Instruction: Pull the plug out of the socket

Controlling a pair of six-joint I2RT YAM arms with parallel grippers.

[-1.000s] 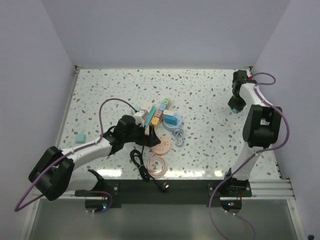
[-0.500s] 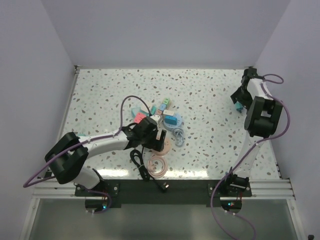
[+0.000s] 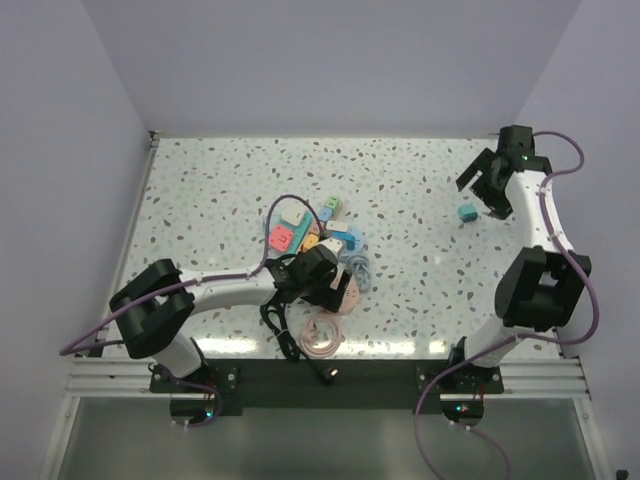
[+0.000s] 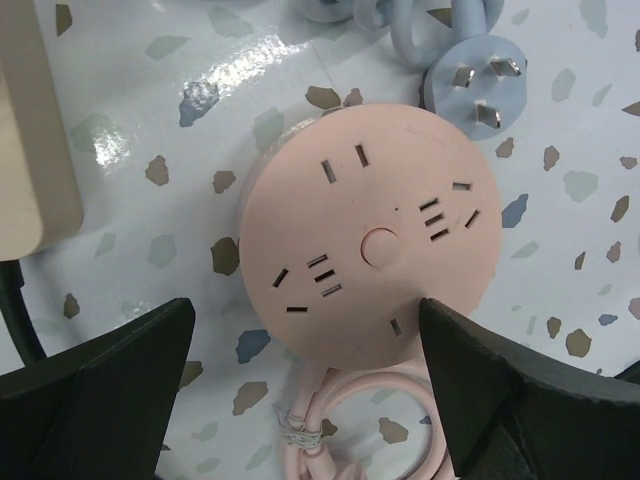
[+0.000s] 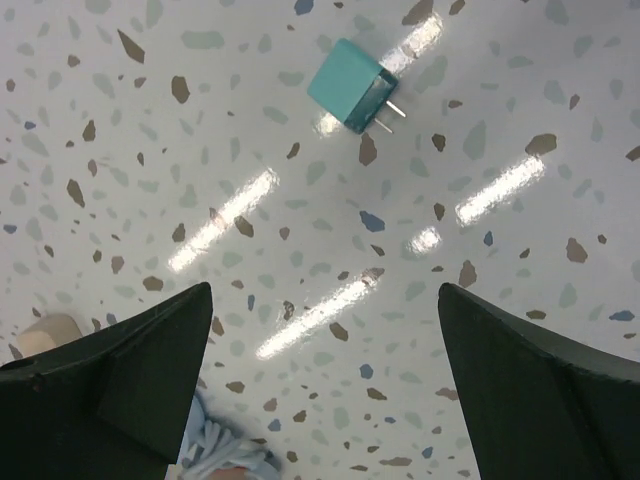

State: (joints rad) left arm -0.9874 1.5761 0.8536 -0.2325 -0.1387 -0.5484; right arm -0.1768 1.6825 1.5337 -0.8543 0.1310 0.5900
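Observation:
My left gripper should next go down and backward onto the pink cord by the disc's rim, which is much narrower than the disc and lies below and behind it.
The socket, a pale oblong strip, lies mid-table under several coloured plugs; its beige end and black cable show in the left wrist view. A teal cube plug with two metal prongs lies loose on the table at the far right. My right gripper hangs open above the table, apart from that plug, just beyond it in the top view. My left gripper is open over a pink round power disc, its fingers on either side of the near rim.
A pale blue three-pin plug lies pins up beside the pink disc. The disc's pink cord is coiled near the front edge, next to a black cable. Walls close the table on three sides.
The right gripper opened, left the teal plug on the table at the far right and drew back from it. The left arm swung right from the strip to above the pink disc.

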